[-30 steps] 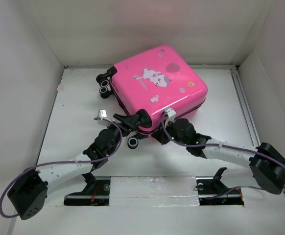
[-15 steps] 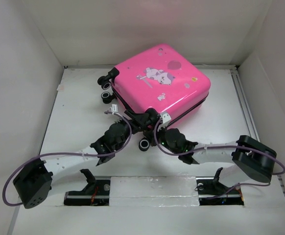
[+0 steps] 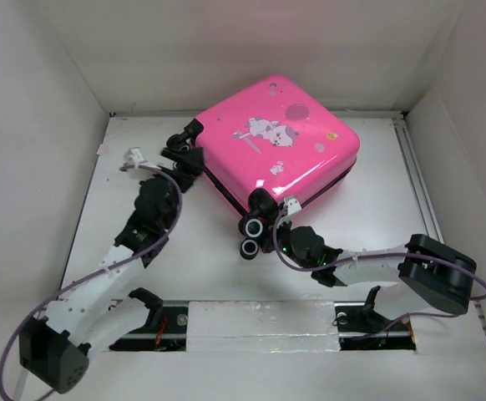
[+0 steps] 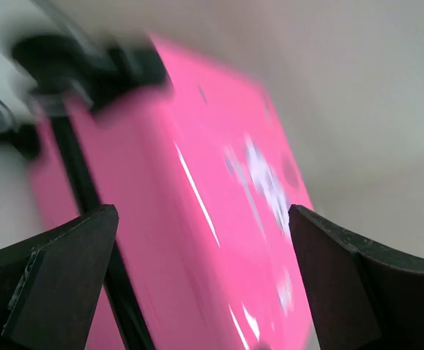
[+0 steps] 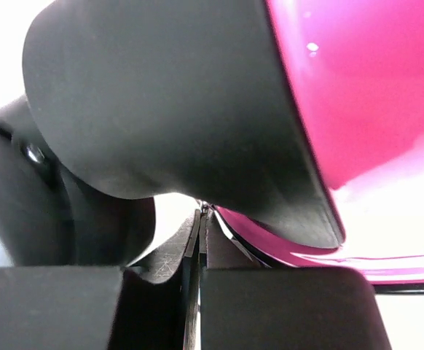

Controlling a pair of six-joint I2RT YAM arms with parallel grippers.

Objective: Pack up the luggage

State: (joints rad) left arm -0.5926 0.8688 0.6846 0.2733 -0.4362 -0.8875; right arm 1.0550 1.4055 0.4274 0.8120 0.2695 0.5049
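Pink shell fills the gap instead. My left gripper needs to move outward and to the left in its wrist view next, to the black corner wheel (image 3: pixel 178 143) (image 4: pixel 43 62).
The luggage (image 3: pixel 285 138) is a glossy hot-pink suitcase with a cartoon print. It lies flat and closed at the back middle of the table. My left gripper (image 3: pixel 180 160) is open beside the black wheels (image 3: pixel 183 136) at its left corner. In the left wrist view the pink shell (image 4: pixel 219 211) fills the gap between the wide-apart fingers (image 4: pixel 59 284), blurred. My right gripper (image 3: pixel 281 219) is shut at the near corner by two more wheels (image 3: pixel 251 236). In the right wrist view its tips (image 5: pixel 199 219) meet under a black wheel (image 5: pixel 168 109), at the pink edge (image 5: pixel 358 80). I cannot tell if anything thin is pinched.
White walls enclose the table on the left, back and right. A metal rail (image 3: pixel 418 184) runs along the right side. A taped strip (image 3: pixel 260 317) lies between the arm bases at the near edge.
My left arm has swung from the suitcase's near corner out to its far-left wheels. The suitcase has turned a little. The right gripper stays at the near corner.
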